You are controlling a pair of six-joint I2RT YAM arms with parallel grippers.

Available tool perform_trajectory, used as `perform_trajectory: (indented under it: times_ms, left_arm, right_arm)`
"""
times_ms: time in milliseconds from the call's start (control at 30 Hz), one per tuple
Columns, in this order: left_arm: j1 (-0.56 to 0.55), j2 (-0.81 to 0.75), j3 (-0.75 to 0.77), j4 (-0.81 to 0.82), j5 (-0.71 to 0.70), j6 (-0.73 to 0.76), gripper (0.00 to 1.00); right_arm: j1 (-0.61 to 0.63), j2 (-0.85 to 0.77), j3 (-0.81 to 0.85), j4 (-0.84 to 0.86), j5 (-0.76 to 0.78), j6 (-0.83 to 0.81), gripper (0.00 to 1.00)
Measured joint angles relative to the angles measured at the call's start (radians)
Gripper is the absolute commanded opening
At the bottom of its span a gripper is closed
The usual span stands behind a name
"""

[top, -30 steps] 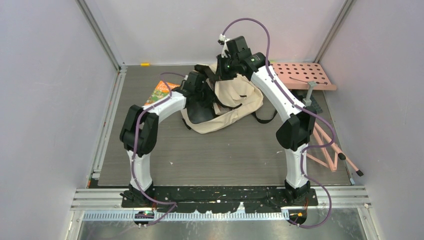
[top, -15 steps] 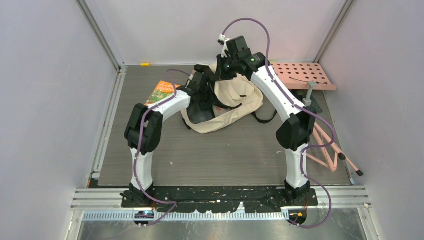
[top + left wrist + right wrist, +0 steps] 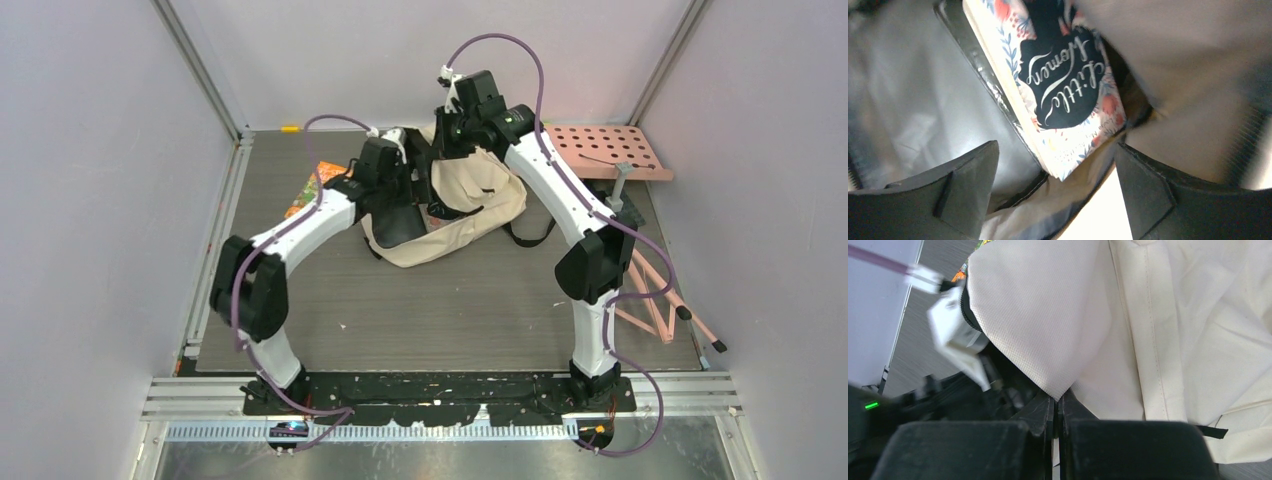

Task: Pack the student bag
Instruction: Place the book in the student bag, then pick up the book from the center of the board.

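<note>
My right gripper moves over the bag's cream side (image 3: 485, 173) (image 3: 1212, 390) toward the pink perforated board next and releases the flap, since the floral book already rests inside the bag.
The cream student bag (image 3: 470, 205) lies at the back middle of the table, mouth towards the left. My right gripper (image 3: 452, 140) is above its top edge, shut on a corner of the bag's cream flap (image 3: 1048, 315), which it holds pinched at the fingertips (image 3: 1058, 401). At the bag's mouth is my left gripper (image 3: 405, 190), and it stands open (image 3: 1055, 172). Ahead of its fingers (image 3: 968, 185), a floral "Little Women" book (image 3: 1063, 80) rests inside the bag against the grey lining (image 3: 913, 100). The book is free of the jaws.
An orange book (image 3: 305, 195) lies flat on the table left of the bag, partly under my left arm. A pink perforated board (image 3: 605, 150) sits at the back right, with a pink folding stand (image 3: 655, 295) along the right edge.
My left gripper has opened and let go of the floral book inside the bag. The left arm's elbow has swung left and the wrist drawn back a little. The right gripper keeps its hold.
</note>
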Motion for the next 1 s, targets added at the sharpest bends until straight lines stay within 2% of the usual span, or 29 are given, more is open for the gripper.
perform_trajectory:
  times_ms: [100,200,267,367,467,533,700,900,1000]
  left_arm:
    - [0.002,-0.142,-0.046,0.006,-0.017,0.118,0.99]
    - [0.027,-0.301,-0.082,0.002,-0.021,0.224,1.0]
    - [0.074,-0.37,-0.09,-0.005,-0.015,0.271,1.0]
    - [0.206,-0.425,-0.101,-0.042,-0.004,0.343,1.0]
    - [0.301,-0.404,-0.106,-0.105,-0.025,0.406,1.0]
    - [0.326,-0.359,-0.106,-0.157,-0.041,0.452,1.0]
    - [0.329,-0.188,-0.094,-0.259,-0.09,0.547,1.0]
    - [0.33,-0.047,-0.057,-0.304,-0.13,0.622,0.99]
    - [0.33,0.013,0.001,-0.314,-0.155,0.653,0.94]
  right_arm:
    - [-0.002,-0.002,-0.01,0.002,0.006,0.0,0.0]
    - [-0.001,-0.002,-0.013,0.003,0.006,0.001,0.01]
    - [-0.001,-0.002,-0.013,0.004,0.006,0.001,0.01]
    - [-0.001,-0.002,-0.014,0.005,0.006,0.002,0.01]
    - [-0.001,-0.002,-0.017,0.01,0.006,0.003,0.0]
    - [-0.001,-0.002,-0.019,0.011,0.006,0.005,0.0]
    - [-0.001,-0.002,-0.019,0.011,0.007,0.01,0.01]
    - [-0.001,-0.002,-0.019,0.011,0.012,0.02,0.01]
    - [-0.001,-0.002,-0.019,0.011,0.017,0.023,0.01]
